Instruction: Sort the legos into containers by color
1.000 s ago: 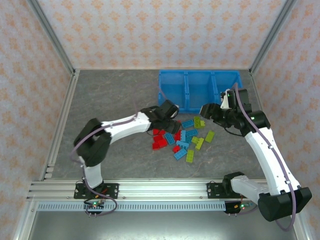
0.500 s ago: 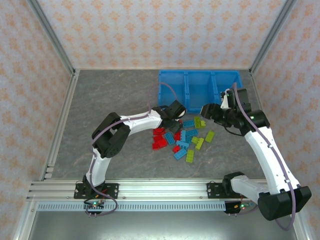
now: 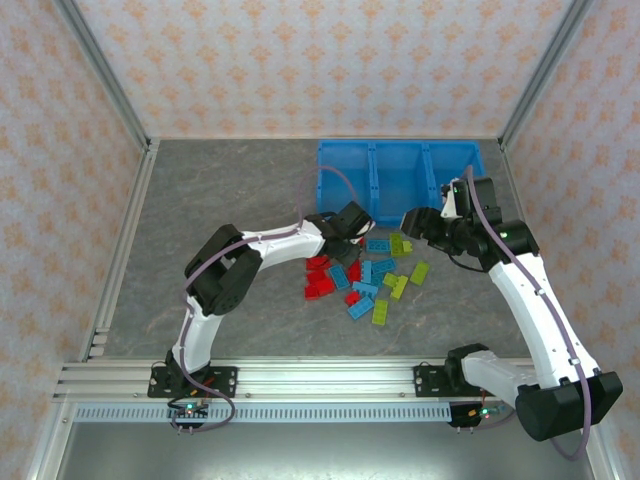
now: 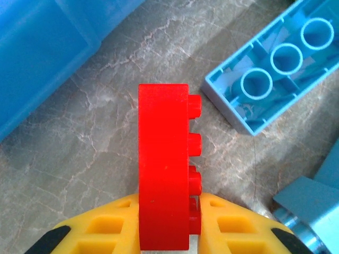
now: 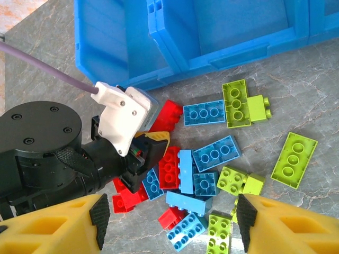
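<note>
Next, my left gripper moves up and outward over the nearest empty container [image 3: 344, 178] to release the red brick, because the blue bin's front side stands in the way.
My left gripper [image 4: 168, 205] is shut on a red brick [image 4: 164, 169], held on edge with its studs to the right, just above the grey tabletop. From above, that left gripper [image 3: 347, 240] sits at the far left side of the pile of legos [image 3: 365, 278], close to the front wall of the blue bin [image 3: 395, 145] with its three containers. An upturned light blue brick [image 4: 275, 63] lies just beyond the red one. My right gripper [image 5: 172, 222] hangs open above the pile, holding nothing. Red [image 5: 170, 166], light blue [image 5: 214, 152] and yellow-green [image 5: 294, 159] bricks lie beneath it.
The left arm's wrist and cable [image 5: 47, 153] reach across the left of the pile under my right gripper [image 3: 415, 222]. Patterned walls and metal rails [image 3: 120, 230] fence the table. Bare grey tabletop [image 3: 230, 190] stretches left of the bin.
The left arm has swung right into the pile's far left side and its jaws have shut on the red brick. The right arm has stayed put.
</note>
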Robot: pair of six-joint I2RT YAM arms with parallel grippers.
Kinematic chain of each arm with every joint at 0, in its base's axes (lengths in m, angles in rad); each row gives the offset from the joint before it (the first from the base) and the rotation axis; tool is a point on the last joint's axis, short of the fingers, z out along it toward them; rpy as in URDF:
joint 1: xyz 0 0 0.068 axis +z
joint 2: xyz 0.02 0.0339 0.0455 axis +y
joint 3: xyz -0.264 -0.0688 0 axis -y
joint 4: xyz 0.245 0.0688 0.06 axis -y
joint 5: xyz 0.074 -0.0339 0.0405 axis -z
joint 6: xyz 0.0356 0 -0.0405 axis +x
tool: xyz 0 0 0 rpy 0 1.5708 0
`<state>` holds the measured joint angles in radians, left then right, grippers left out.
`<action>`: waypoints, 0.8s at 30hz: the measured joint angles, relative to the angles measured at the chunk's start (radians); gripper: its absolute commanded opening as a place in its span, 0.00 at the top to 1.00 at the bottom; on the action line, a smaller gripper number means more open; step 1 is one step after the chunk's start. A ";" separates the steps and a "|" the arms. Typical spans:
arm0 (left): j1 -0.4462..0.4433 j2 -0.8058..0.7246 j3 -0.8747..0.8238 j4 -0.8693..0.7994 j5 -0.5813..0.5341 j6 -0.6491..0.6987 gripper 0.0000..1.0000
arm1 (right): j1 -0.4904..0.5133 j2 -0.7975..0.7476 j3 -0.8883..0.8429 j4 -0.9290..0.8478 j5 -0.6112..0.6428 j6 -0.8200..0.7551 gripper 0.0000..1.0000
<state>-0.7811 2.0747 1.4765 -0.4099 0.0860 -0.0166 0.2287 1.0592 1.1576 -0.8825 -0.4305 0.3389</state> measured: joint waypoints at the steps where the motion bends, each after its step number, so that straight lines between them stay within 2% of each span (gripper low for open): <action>1: 0.000 -0.015 -0.014 0.000 0.007 0.001 0.82 | 0.000 0.000 0.000 0.000 0.000 0.000 0.33; 7: 0.000 -0.209 -0.080 -0.015 0.006 0.011 0.84 | 0.000 0.000 0.000 0.011 0.000 0.010 0.33; 11: 0.005 -0.312 -0.014 -0.024 -0.062 0.011 0.85 | 0.000 0.000 0.000 0.025 0.000 0.020 0.33; 14: 0.034 -0.230 0.181 -0.051 -0.113 0.007 0.86 | 0.000 0.000 0.000 0.038 0.000 0.027 0.33; 21: 0.150 0.122 0.555 -0.097 -0.168 0.007 0.85 | 0.000 -0.010 0.000 0.041 0.000 0.043 0.32; 23: 0.168 0.198 0.615 -0.125 -0.178 0.007 0.79 | 0.000 -0.025 -0.002 0.041 0.000 0.048 0.32; 24: 0.174 0.227 0.636 -0.136 -0.181 0.007 0.72 | 0.000 -0.037 -0.004 0.041 0.000 0.052 0.32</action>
<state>-0.6075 2.3020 2.1124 -0.5461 -0.0948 -0.0097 0.2287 1.0218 1.1534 -0.8417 -0.4301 0.3908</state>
